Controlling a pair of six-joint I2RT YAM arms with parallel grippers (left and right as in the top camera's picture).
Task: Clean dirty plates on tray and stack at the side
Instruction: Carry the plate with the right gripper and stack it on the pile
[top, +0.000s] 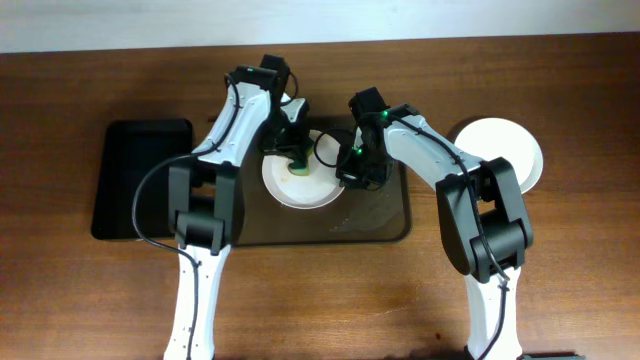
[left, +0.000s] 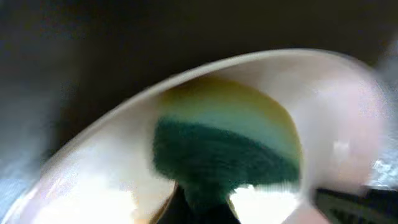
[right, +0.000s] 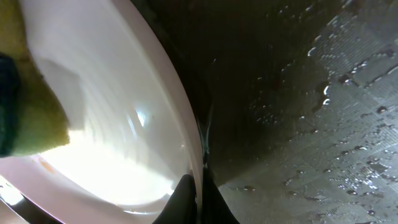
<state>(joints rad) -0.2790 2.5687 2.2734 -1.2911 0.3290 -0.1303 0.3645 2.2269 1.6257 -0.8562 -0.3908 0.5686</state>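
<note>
The other white plate (top: 497, 157) marks the stacking side, so my right gripper needs to lift the plate, carry it past the tray's edge and bring it down onto that other one.
A white plate (top: 305, 185) lies on the brown-grey tray (top: 375, 215). My left gripper (top: 297, 157) is shut on a green and yellow sponge (top: 298, 163) and presses it onto the plate; the left wrist view shows the sponge (left: 224, 149) blurred on the plate (left: 93, 180). My right gripper (top: 350, 172) is shut on the plate's right rim, seen in the right wrist view (right: 198, 186) with the rim (right: 180, 118) between the fingers. Another white plate (top: 505, 150) rests on the table at the right, off the tray.
A smaller glossy black tray (top: 140, 180) lies at the left. The brown-grey tray surface (right: 336, 124) is wet with droplets to the right of the held plate. The wooden table (top: 320, 300) surrounds both trays.
</note>
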